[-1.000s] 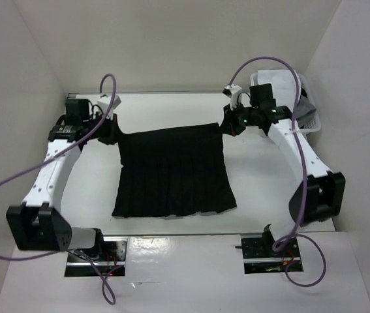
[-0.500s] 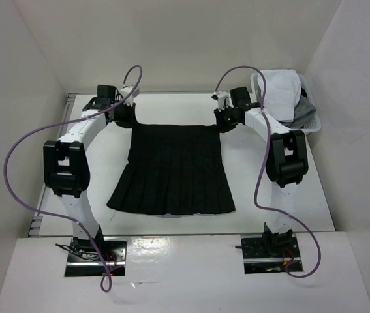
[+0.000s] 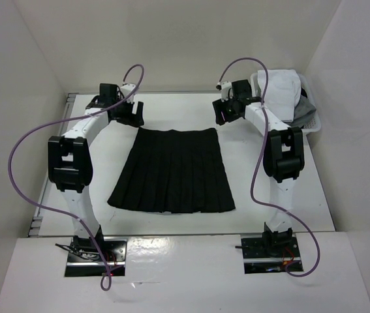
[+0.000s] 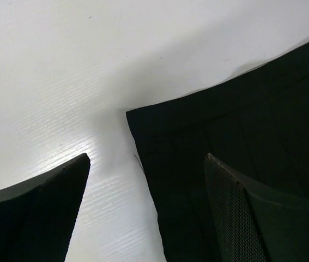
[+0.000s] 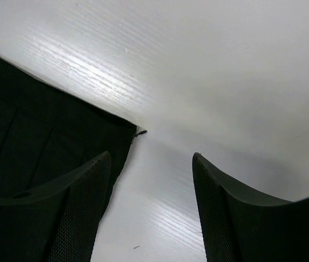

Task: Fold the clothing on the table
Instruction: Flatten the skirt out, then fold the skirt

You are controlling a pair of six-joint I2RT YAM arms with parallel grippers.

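My right gripper moves down and slightly toward the skirt next, onto that corner of the waistband, since its open fingers still hover above the waistband corner by the zipper pull [image 3: 215,130] [image 5: 139,132].
The clothing [image 3: 173,171], a black pleated skirt, lies flat on the white table [image 3: 171,111] with its narrower waistband at the far side and its wide hem nearest the arm bases. My left gripper [image 3: 134,115] hovers open just above the waistband's left corner [image 4: 143,125], nothing between its fingers [image 4: 236,213]. At the waistband's right corner [image 5: 122,126] my right gripper [image 3: 222,113] also stands open and empty. A small zipper pull [image 5: 139,132] sticks out at that corner. Both wrist views show the skirt lying free on the table.
A white plastic basket [image 3: 312,124] holding white and grey garments [image 3: 282,85] stands at the table's far right corner, close behind my right arm. White walls enclose the table on three sides. Purple cables loop over both arms.
Both grippers held the waistband corners and carried them toward the far side. Now both have opened and lifted off, and the skirt lies flat and released.
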